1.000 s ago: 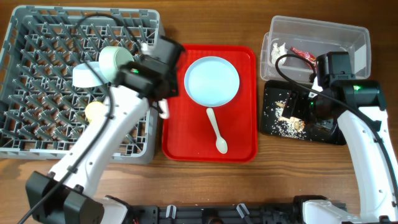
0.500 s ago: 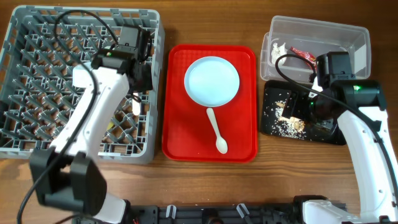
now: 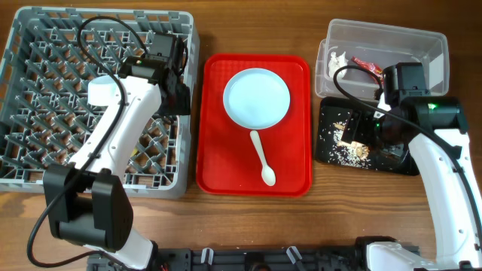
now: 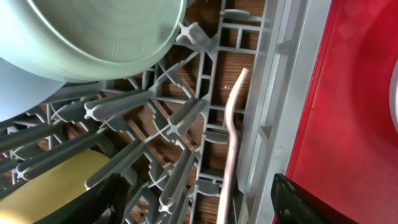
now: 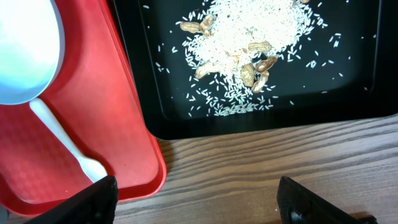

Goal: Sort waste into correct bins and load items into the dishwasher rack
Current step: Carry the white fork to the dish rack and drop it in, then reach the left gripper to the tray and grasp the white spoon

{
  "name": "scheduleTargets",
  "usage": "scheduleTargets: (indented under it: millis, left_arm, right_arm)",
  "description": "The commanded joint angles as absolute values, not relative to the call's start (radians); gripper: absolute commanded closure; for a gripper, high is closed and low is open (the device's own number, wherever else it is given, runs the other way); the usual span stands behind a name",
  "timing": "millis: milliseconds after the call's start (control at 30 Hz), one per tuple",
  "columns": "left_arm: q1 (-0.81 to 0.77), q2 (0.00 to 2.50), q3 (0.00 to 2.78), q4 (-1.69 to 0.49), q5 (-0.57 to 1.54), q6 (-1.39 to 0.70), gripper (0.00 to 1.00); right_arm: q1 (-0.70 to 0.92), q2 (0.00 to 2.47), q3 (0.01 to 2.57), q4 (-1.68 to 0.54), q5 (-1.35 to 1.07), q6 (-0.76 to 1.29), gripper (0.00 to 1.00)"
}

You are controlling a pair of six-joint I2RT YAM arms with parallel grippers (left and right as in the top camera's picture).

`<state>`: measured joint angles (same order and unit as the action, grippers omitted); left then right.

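I should move my left gripper over the red tray [image 3: 290, 177] and down onto the spoon's handle [image 3: 260, 151] next, because the handle is below it and to its right in the overhead view.
My left gripper [image 3: 172, 96] hangs over the right edge of the grey dishwasher rack [image 3: 53, 113]. In the left wrist view its jaws [image 4: 202, 202] stand open, and the white fork [image 4: 231, 140] lies loose between them in the rack's edge channel. A mint bowl [image 4: 93, 31] and the yellow cup [image 4: 56, 186] sit among the pegs. The light blue plate [image 3: 257, 98] and white spoon [image 3: 263, 158] rest on the red tray [image 3: 290, 177]. My right gripper [image 3: 352, 129] is open and empty above the black tray [image 3: 399, 162] of food scraps [image 5: 245, 31].
The clear tub [image 3: 422, 41] at the back right holds the red wrapper [image 3: 367, 65] and white tissue [image 3: 335, 59]. Bare wooden table [image 5: 261, 168] runs along the front of the red tray [image 5: 134, 112] and black tray [image 5: 161, 74].
My left arm swung from the red tray's edge to over the rack, then its jaws opened and let go of the fork. The right arm has not moved.
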<state>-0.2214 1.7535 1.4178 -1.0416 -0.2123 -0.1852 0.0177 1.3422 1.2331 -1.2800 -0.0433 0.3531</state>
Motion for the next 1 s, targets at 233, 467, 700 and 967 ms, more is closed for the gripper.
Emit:
scheduleTargets:
  millis: [233,467,700,967]
  left_arm:
    - [-0.347,1.637,1.425,-1.000,0.054,-0.311,0.23]
    - [-0.520,1.689,1.423,-0.984,0.096,-0.683,0.19]
    - [-0.683,1.821,1.423,-0.948,0.088,-0.865,0.24]
    - [-0.793,1.979,1.423,-0.908,-0.002,-0.936,0.30]
  right_arm:
    - [0.014,1.324,1.250,-1.282,-0.029,0.341,0.18]
    - [0.014,1.324,1.250,-1.280,-0.029,0.342,0.18]
    - [0.014,1.324,1.250,-1.280,-0.029,0.341,0.18]
    - [0.014,1.324,1.250,-1.280,-0.029,0.339,0.18]
